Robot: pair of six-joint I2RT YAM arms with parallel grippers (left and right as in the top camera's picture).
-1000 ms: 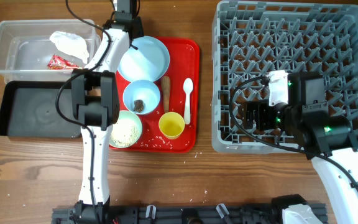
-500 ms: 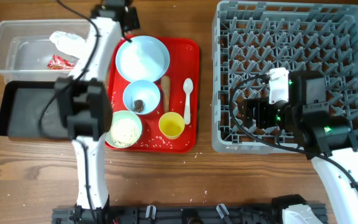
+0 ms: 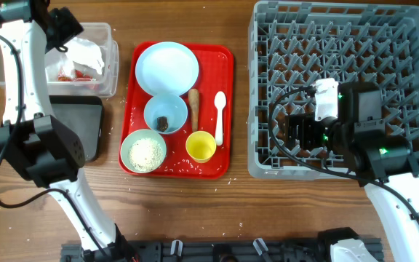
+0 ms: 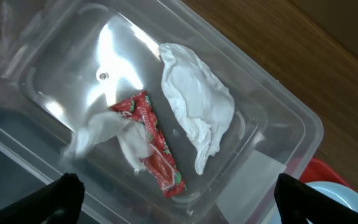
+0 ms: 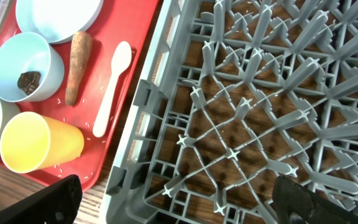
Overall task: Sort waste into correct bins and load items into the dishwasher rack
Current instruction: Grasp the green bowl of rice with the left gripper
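My left gripper needs to move back and to the right in the overhead view next, then down onto its cup-side rim (image 3: 165, 151), because there is still rice in the mint bowl.
My left gripper (image 3: 65, 30) is open and empty, hovering over the clear tub (image 3: 106, 38). In the left wrist view its fingers (image 4: 182, 199) span the tub (image 4: 291, 124), which holds the red-and-white wrapper (image 4: 153, 144) and crumpled white paper (image 4: 194, 102). The black tray (image 3: 80, 120) lies in front of the tub. My right gripper (image 3: 297, 135) is open and empty above the grey rack (image 3: 340, 44), near its front left corner (image 5: 135, 124). On the red tray (image 3: 224, 58) are the plate (image 3: 167, 67), a bowl with a dark scrap (image 3: 166, 114), a bowl of rice (image 3: 144, 151), the yellow cup (image 3: 201, 147), the spoon (image 3: 220, 116) and the brown stick (image 3: 193, 109).
Loose rice grains lie scattered on the red tray (image 5: 92, 165). The left arm's links (image 3: 38, 149) stretch over the table's left side and cover part of the black tray. Bare wood shows between the red tray and the rack.
My left arm has swung left, from over the plate on the red tray to over the clear tub. The right arm has not moved.
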